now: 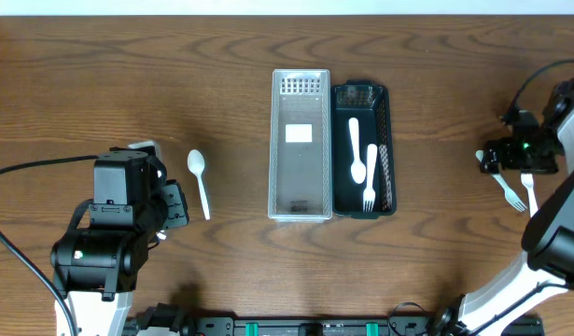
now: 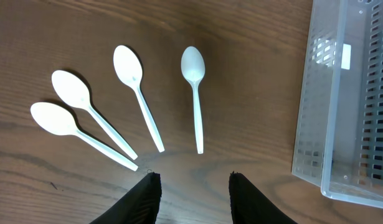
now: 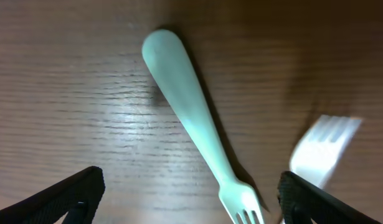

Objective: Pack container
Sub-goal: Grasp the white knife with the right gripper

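The right gripper lowers onto the pale green fork's handle, near its tined head, next and closes its fingertips, as that fork lies below and between them.
A clear plastic container (image 1: 301,182) stands mid-table with a black container (image 1: 386,140) against its right side. In the black one lie a white spoon (image 1: 355,149) and a white fork (image 1: 370,182). My left gripper (image 2: 194,180) is open and empty, just short of the handle ends of several white spoons (image 2: 194,93) fanned on the wood; overhead shows one spoon (image 1: 200,182). My right gripper (image 3: 191,186) is open wide and low over the table. A pale green fork (image 3: 191,118) lies between its fingers with a second, blurred fork (image 3: 322,149) beside the right finger.
The clear container's perforated wall (image 2: 340,124) fills the right of the left wrist view. In the overhead view the two forks (image 1: 512,193) lie near the table's right edge under the right arm (image 1: 557,215). A cable (image 1: 35,166) trails left of the left arm.
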### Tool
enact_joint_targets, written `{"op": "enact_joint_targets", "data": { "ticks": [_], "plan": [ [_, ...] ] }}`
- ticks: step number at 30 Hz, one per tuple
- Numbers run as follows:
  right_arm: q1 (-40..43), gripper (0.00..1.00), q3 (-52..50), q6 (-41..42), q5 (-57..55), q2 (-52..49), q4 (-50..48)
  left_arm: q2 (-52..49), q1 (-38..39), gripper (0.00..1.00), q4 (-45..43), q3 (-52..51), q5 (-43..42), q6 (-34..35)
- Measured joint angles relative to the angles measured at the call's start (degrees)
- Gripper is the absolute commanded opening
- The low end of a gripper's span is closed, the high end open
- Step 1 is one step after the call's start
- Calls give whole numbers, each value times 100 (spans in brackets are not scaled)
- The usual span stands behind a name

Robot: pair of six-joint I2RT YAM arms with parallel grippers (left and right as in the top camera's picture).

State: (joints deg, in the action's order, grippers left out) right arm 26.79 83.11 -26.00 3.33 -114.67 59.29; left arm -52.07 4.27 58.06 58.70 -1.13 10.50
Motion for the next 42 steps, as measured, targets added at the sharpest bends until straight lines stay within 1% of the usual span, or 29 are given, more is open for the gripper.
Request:
{"op": "enact_joint_targets", "data": {
  "ticks": [8,17,20,23,32,37,42],
  "plan": [
    [0,91,-52,0,-85,-208,-39,0,0,39,0,0,0,-2],
    [0,89,-522,-2,-422,-212,-341,0,0,39,-2,0,0,0],
    [0,87,-566,-2,-516,-205,-391,0,0,39,-2,0,0,0],
    [0,82,-573,-2,-570,-205,-415,0,0,39,0,0,0,0],
    [0,56,-595,-26,-699,-205,-431,0,0,39,0,0,0,0],
    [0,45,-595,-26,-706,-205,-435,0,0,39,0,0,0,0],
    [0,36,-597,-28,-710,-208,-439,0,0,39,0,0,0,0]
  ]
}}
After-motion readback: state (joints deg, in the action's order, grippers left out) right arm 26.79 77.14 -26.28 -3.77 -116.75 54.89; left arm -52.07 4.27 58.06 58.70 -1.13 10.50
